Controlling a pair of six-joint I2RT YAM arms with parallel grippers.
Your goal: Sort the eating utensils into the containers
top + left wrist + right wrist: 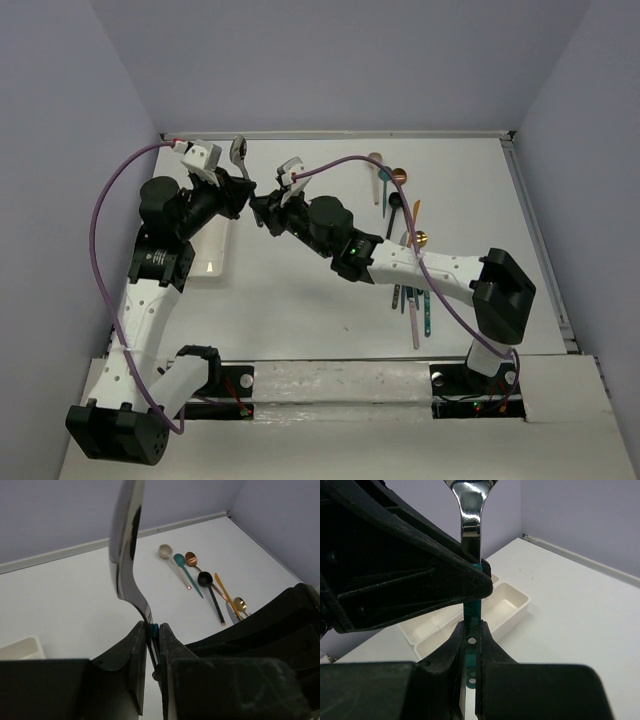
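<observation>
The tray looks empty, so my left gripper will next swing away from my right gripper, turn, and lower the teal-handled utensil into it by the tray's side.
A utensil with a silver head and a teal handle is held upright in the air between both grippers. My left gripper is shut on the teal handle just below the silver neck. My right gripper is shut on the same handle lower down, right under the left fingers. In the top view the two grippers meet at the table's left. The white paired trays lie below, partly hidden by the left arm. Both trays look empty where visible.
Several utensils lie in a loose group at the right: a beige spoon, teal spoon, copper spoon, black spoon, gold knife and gold spoon. Teal and pink handles lie nearer the front. Walls ring the table.
</observation>
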